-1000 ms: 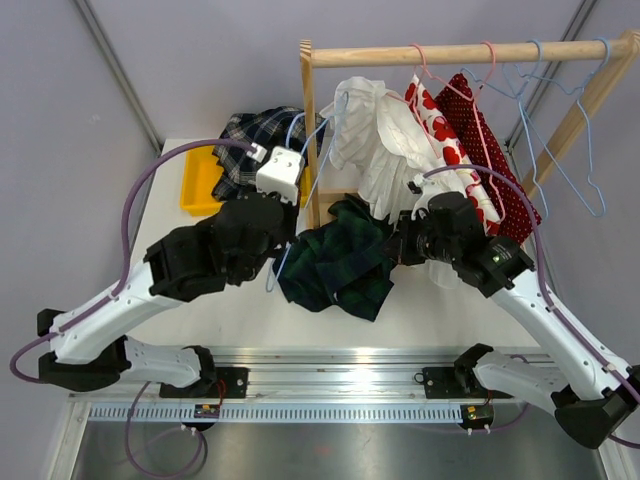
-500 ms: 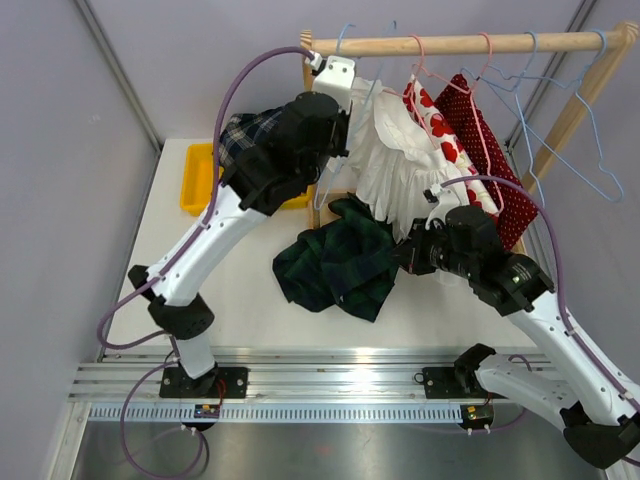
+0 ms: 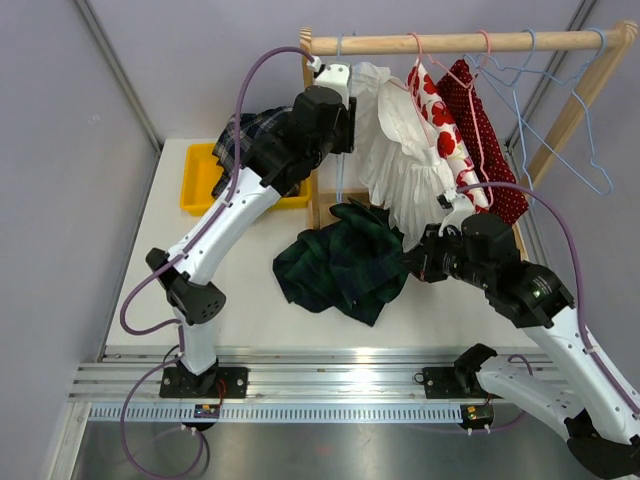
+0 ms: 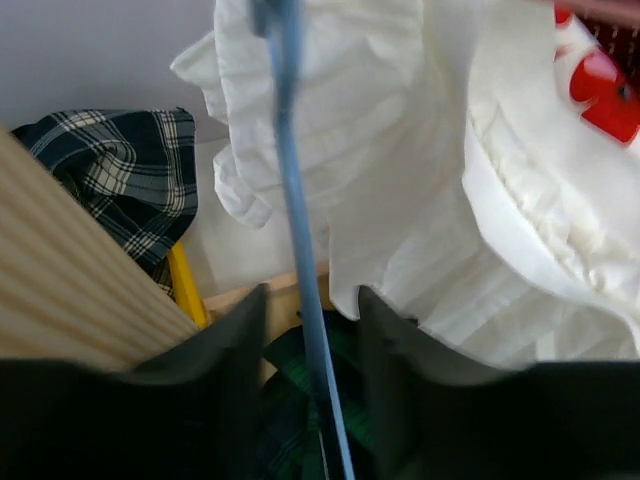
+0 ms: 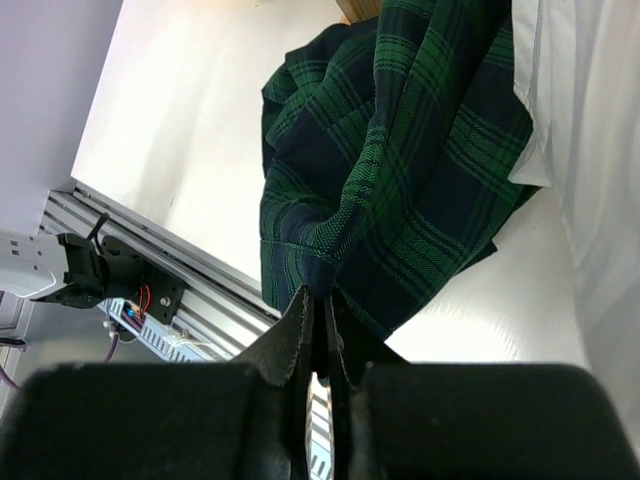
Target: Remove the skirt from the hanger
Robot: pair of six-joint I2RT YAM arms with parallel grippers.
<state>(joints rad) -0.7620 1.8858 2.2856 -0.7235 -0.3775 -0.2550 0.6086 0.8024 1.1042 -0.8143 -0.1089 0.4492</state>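
My right gripper will lift outward toward the yellow tray (image 3: pixel 203 180), which is to its left in the top view, and let go of the skirt's fold, because the skirt (image 3: pixel 340 265) is off the hanger.
A green plaid skirt (image 3: pixel 340 265) lies crumpled on the table, off its hanger. My right gripper (image 3: pixel 413 262) is shut on a fold at the skirt's right edge; the right wrist view shows the fold (image 5: pixel 330 265) pinched between the closed tips of that gripper (image 5: pixel 320 295). A bare blue hanger (image 3: pixel 340 42) hangs by its hook at the left end of the wooden rail (image 3: pixel 460 44). My left gripper (image 3: pixel 338 140) is raised just under the rail. Its jaws (image 4: pixel 312 300) stand open around the hanger's wire (image 4: pixel 290 180) and hold nothing.
A white ruffled garment (image 3: pixel 400 150), a red-and-white one (image 3: pixel 440 120) and a red dotted one (image 3: pixel 490 140) hang on the rail. Empty hangers (image 3: pixel 560 120) hang at its right end. The rack's upright post (image 3: pixel 312 190) stands beside a yellow tray (image 3: pixel 205 180) holding a black-and-white plaid garment (image 3: pixel 250 140).
My left arm moved across to the rail with the blue hanger, which now hangs there, and its jaws have opened. My right arm drifted slightly right, still gripping the skirt.
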